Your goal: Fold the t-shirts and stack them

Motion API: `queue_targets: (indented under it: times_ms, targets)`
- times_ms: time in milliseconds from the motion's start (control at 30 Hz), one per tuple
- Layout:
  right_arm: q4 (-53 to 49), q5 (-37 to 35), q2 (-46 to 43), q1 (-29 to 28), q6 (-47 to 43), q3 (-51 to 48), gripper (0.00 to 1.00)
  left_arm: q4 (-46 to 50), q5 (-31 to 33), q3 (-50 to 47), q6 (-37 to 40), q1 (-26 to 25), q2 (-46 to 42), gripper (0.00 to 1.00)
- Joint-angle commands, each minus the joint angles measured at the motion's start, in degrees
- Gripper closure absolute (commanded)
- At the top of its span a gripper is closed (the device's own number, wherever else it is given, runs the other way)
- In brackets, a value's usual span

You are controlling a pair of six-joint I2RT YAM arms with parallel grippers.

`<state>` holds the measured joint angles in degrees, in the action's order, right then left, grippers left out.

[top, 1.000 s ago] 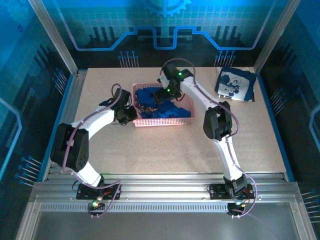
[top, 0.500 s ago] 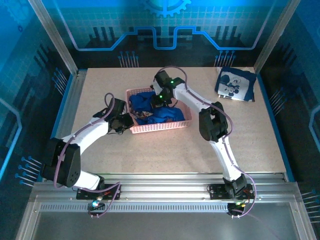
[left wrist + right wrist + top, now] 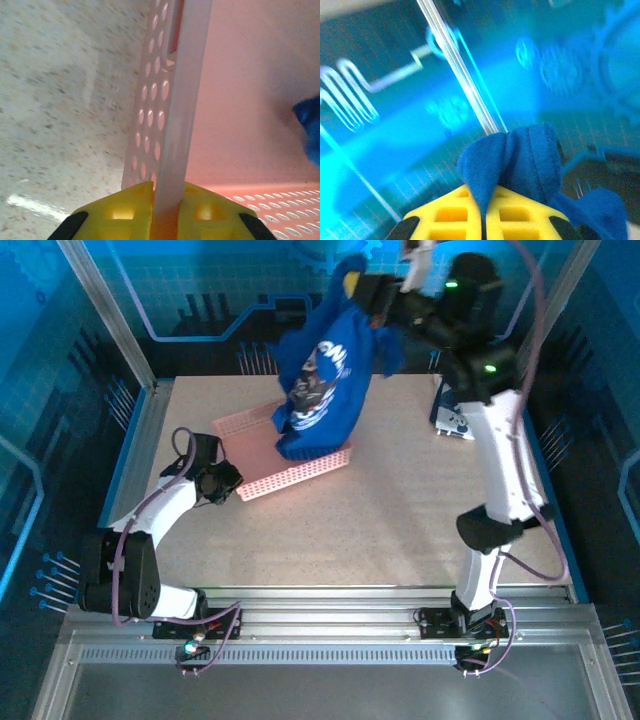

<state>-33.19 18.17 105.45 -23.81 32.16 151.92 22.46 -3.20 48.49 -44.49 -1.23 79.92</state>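
I need to draw the pink basket away from the blue t-shirt with my left gripper next and release the basket's rim, because bare tabletop lies beside the gripper, opposite the shirt.
A royal-blue t-shirt (image 3: 325, 390) with a red, white and dark print hangs bunched in the air, its lower end still reaching the pink basket (image 3: 290, 475). High at the back, my right gripper (image 3: 352, 282) is shut on its top fold; in the right wrist view the blue cloth (image 3: 520, 155) is pinched between the yellow pads of that gripper (image 3: 483, 192). My left gripper (image 3: 225, 480) is shut on the basket's left rim, and the left wrist view shows the same gripper (image 3: 167, 187) clamped on the rim wall (image 3: 175, 100). A second, folded t-shirt (image 3: 455, 420) lies at the back right, partly behind the right arm.
The basket sits skewed on the speckled table (image 3: 380, 520), left of the middle. A blue scrap of cloth (image 3: 310, 125) shows inside the basket at the right edge of the left wrist view. Metal frame posts and blue panels wall the table's sides and back.
My right gripper closed on the t-shirt in the basket and lifted it high toward the back. My left gripper pulled the basket to the left and nearer, turning it askew.
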Motion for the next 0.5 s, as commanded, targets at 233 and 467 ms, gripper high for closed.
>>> queue_targets:
  times_ms: [233, 467]
  targets:
    - [-5.6, 0.9, -11.2, 6.2, -0.7, -2.2, 1.00, 3.8, 13.3, 7.8, -16.0, 12.0, 1.4, 1.00]
    - [-10.3, 0.6, -19.0, 8.2, -3.0, -23.8, 1.00, 5.0, 21.2, 7.7, -24.8, 14.4, 1.5, 1.00]
